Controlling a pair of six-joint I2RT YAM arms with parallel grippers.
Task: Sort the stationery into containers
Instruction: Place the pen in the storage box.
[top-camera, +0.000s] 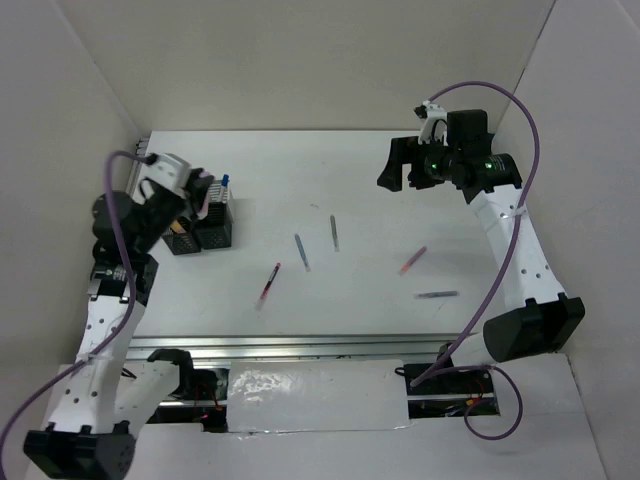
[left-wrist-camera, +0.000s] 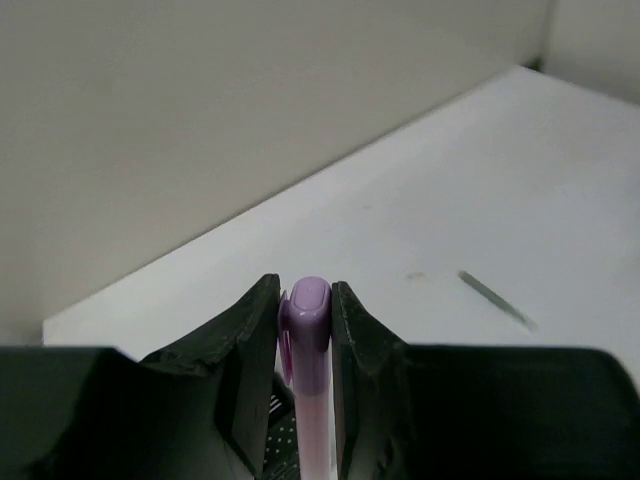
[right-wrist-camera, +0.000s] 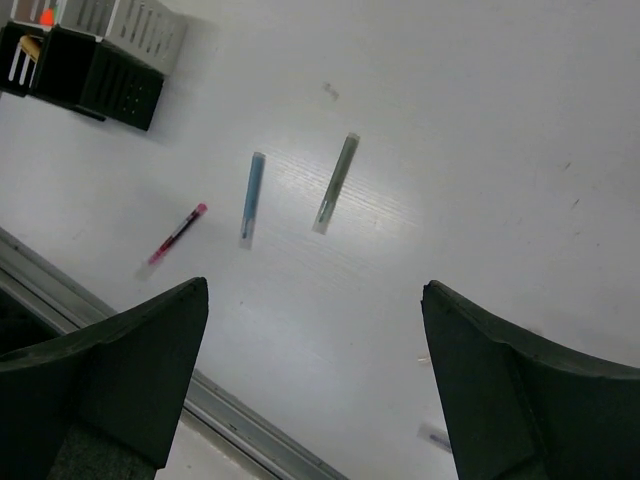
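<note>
The robot's left gripper needs to turn and swing to the left in the top view to lower over the near black cup, because the gripper holds a light purple marker.
My left gripper is shut on a purple highlighter and holds it upright just above the mesh cups, a cluster of black and grey ones at the far left. A bit of mesh shows under the highlighter. A blue-capped pen sticks out of one cup. On the table lie a red pen, a blue pen, a grey pen, another red pen and a dark pen. My right gripper is open and empty, high above the far right of the table.
White walls enclose the table on three sides. A metal rail runs along the near edge. In the right wrist view the cups sit top left, with the red pen, blue pen and grey pen below.
</note>
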